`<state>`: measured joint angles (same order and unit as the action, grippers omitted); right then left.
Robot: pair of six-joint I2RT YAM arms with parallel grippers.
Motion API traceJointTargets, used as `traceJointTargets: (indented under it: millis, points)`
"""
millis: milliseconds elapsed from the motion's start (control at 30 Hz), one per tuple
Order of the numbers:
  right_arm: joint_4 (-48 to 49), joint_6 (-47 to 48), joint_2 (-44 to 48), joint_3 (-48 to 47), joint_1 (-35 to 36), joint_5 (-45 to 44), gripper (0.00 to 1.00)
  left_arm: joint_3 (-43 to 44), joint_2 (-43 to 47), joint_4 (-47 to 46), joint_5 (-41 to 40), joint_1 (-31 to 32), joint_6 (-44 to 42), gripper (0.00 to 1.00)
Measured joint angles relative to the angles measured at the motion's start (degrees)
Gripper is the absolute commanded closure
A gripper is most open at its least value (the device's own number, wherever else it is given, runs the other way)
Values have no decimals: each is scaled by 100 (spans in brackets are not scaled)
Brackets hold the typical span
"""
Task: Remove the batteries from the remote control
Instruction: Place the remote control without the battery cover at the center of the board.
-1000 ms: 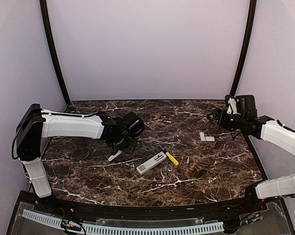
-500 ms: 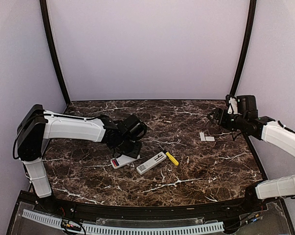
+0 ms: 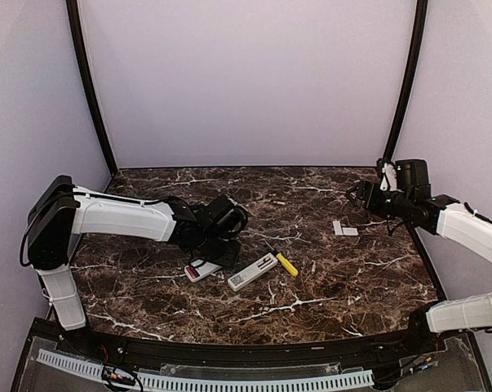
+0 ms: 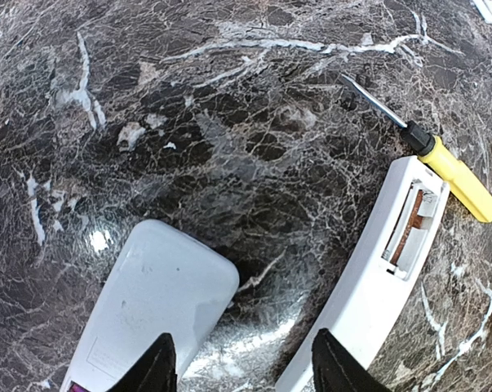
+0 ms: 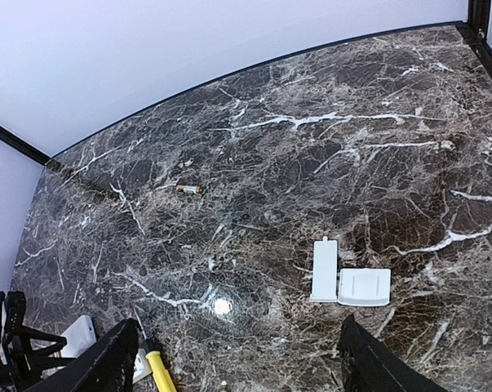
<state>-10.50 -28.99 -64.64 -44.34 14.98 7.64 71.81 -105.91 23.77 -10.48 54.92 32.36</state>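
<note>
Next, my right gripper goes down to its left in the top view onto the yellow screwdriver handle's end (image 3: 290,269) (image 5: 163,380), clear of the long remote, since the screwdriver lies below there.
Two white remotes lie near the table's middle. The long remote (image 3: 252,272) (image 4: 368,294) has its compartment open, and no battery (image 4: 408,233) is inside. The short remote (image 3: 201,269) (image 4: 152,314) lies flat, left of the long one. My left gripper (image 3: 219,247) (image 4: 241,367) hovers open over the bare marble between the two, holding nothing. A loose battery (image 5: 188,189) lies far back on the table. My right gripper (image 3: 360,196) (image 5: 233,363) hangs open and empty, high at the back right.
A yellow-handled screwdriver (image 3: 285,262) (image 4: 454,173) (image 5: 158,369) lies right of the long remote. Two white covers (image 3: 344,229) (image 5: 349,278) lie side by side below the right gripper. A small thin piece (image 3: 313,266) lies right of the screwdriver.
My left gripper has brought the short remote down and right, laid it flat beside the long remote, and its jaws have opened off it. The right arm has not moved.
</note>
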Motion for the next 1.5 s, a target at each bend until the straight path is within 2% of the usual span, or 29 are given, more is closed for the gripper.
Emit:
traceJointTargets:
  millis: [133,300,567,700,1200,1500]
  points:
    - [7,46,153,63,0,136,18,-264,286,-149,9,0,-103,31]
    - [-2,177,341,142,26,411,20,-603,949,-315,138,-164,-190,31]
    - [-114,260,385,391,695,658,23,-1624,1410,-868,1058,-1338,-59,30]
    - [-234,280,323,446,1180,669,25,-1934,1416,-918,1353,-1602,-7,30]
    - [-144,232,-1314,417,2400,651,33,-2129,1412,-1357,1869,-1908,4,31]
    - [90,212,-2118,133,2682,579,38,-2286,1311,-1397,2033,-1908,-87,32]
